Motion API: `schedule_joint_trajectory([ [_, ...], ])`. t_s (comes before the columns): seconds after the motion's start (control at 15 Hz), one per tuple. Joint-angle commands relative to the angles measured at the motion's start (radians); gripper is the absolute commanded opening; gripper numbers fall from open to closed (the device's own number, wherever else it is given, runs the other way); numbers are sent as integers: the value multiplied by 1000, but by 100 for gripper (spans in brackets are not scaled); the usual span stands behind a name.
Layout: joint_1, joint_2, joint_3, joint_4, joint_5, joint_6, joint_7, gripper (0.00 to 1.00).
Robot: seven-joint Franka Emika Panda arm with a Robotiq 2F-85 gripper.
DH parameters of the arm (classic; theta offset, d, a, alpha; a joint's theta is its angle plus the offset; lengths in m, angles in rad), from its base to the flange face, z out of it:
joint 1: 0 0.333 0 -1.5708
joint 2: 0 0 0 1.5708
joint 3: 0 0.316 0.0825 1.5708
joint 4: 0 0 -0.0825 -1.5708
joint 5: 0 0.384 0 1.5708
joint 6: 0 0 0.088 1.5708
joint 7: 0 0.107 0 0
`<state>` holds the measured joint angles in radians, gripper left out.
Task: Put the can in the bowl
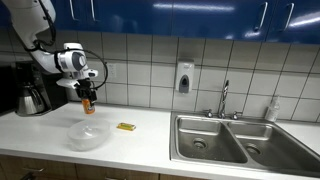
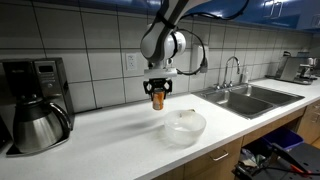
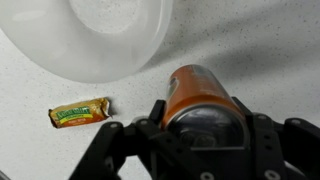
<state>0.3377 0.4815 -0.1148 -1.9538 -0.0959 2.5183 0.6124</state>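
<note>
The orange-red can (image 1: 87, 103) is still beside and above the empty bowl, so the robot's gripper should move over the open middle of the bowl, go down inside and release.
My gripper (image 1: 87, 97) is shut on the orange-red can (image 1: 87, 103) and holds it in the air above the counter. In both exterior views the can hangs from the fingers (image 2: 158, 95), just behind and above the translucent whitish bowl (image 1: 88, 135). The bowl (image 2: 185, 127) sits empty on the white counter. In the wrist view the can (image 3: 195, 92) is clamped between the black fingers (image 3: 205, 125), and the bowl (image 3: 90, 35) fills the upper left.
A flat yellow packet (image 1: 125, 127) lies on the counter beside the bowl; it also shows in the wrist view (image 3: 80, 112). A coffee maker with steel carafe (image 2: 35, 115) stands at one end. A double steel sink (image 1: 235, 140) with faucet is at the other end.
</note>
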Motion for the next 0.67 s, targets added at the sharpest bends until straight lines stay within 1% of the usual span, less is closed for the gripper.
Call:
schedule_joint_trajectory([
  [0.0, 5, -121, -7, -144, -61, 17, 67, 41],
  [0.33, -17, -171, 1, -222, -101, -3, 122, 41],
  [0.6, -52, -145, 2, -225, -90, -25, 134, 41],
])
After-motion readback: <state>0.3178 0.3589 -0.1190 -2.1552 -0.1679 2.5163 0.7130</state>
